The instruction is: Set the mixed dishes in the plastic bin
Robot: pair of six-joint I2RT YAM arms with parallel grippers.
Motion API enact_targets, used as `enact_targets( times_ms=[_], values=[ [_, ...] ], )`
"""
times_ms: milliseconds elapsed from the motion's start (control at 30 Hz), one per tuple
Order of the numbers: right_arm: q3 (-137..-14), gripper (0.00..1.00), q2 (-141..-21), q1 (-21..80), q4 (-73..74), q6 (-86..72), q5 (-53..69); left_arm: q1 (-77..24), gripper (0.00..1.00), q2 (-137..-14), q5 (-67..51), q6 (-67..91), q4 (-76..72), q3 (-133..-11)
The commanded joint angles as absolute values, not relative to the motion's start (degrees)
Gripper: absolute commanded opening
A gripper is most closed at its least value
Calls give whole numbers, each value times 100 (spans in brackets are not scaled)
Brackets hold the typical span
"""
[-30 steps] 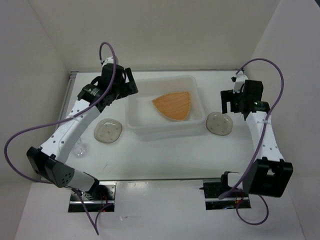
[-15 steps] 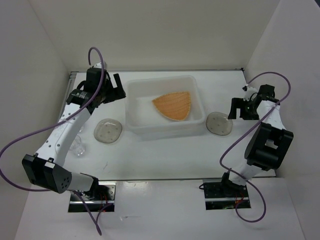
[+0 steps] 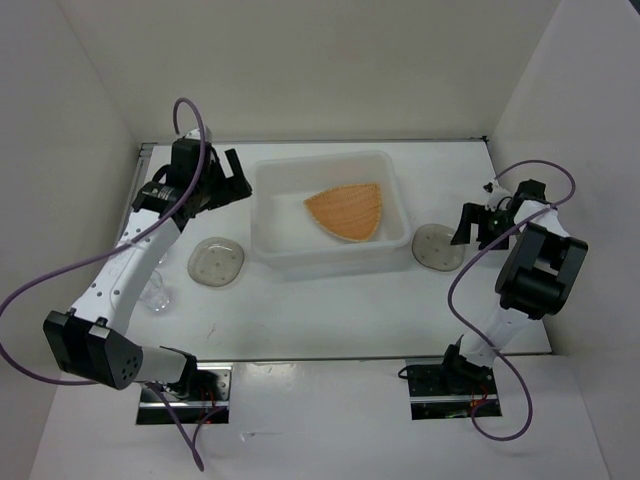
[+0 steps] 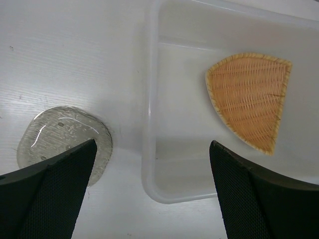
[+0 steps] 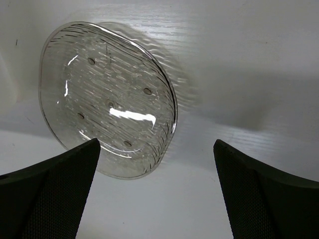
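Note:
The second saucer's rim away from the bin runs between my open fingers, so my right gripper lowers around the saucer's rim and closes on it next.
The orange woven-look plate [image 3: 347, 211] lies inside the translucent white bin [image 3: 262, 222]; the left wrist view also shows the plate [image 4: 249, 99] and the bin's rim [image 4: 148, 99]. One grey-brown saucer [image 3: 217, 263] lies left of the bin, also in the left wrist view [image 4: 62, 137]. A second saucer [image 3: 438, 246] lies right of the bin, also in the right wrist view [image 5: 107, 97]. One clear cup [image 3: 157, 297] stands at the left; a second cup shows partly just behind it. My left gripper [image 3: 232, 178] [image 4: 149, 199] is open and empty above the bin's left end. My right gripper [image 3: 468, 224] [image 5: 157, 199] is open and empty just above the right rim of the second saucer.
White walls close in the table on the left, back and right. The right arm's elbow [image 3: 535, 265] is folded close to the right wall. Purple cables loop off both arms.
My left gripper has drawn back left from the bin's corner. My right arm has lowered and its gripper now sits over the right saucer's right rim.

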State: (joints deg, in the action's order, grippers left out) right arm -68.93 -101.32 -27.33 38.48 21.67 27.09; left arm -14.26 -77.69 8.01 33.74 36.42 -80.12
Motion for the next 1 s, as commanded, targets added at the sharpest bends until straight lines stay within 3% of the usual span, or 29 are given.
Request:
enact_targets(
  times_ms=[0, 433, 467, 633, 767, 967],
  values=[
    [-6829, 99, -10423, -2777, 3498, 2039, 3120, -1389, 100, -7462, 834, 3603, 3752, -7858],
    [-6469, 99, -10836, -2777, 2919, 1969, 3374, -1389, 100, -6909, 888, 4131, 4008, -7296],
    [-6469, 96, -10837, -2777, 2918, 1969, 3375, -1389, 99, -6908, 888, 4192, 4008, -7295],
    [-6363, 61, -10890, -2777, 2813, 1854, 3629, -1389, 98, -6855, 888, 4192, 4008, -7190],
    [-6258, 57, -10890, -2777, 2812, 1854, 3630, -1389, 98, -6855, 888, 4192, 4008, -7189],
    [-6065, 34, -10837, -2777, 2812, 1854, 3630, -1389, 98, -6908, 826, 4245, 3955, -7137]
  ],
)
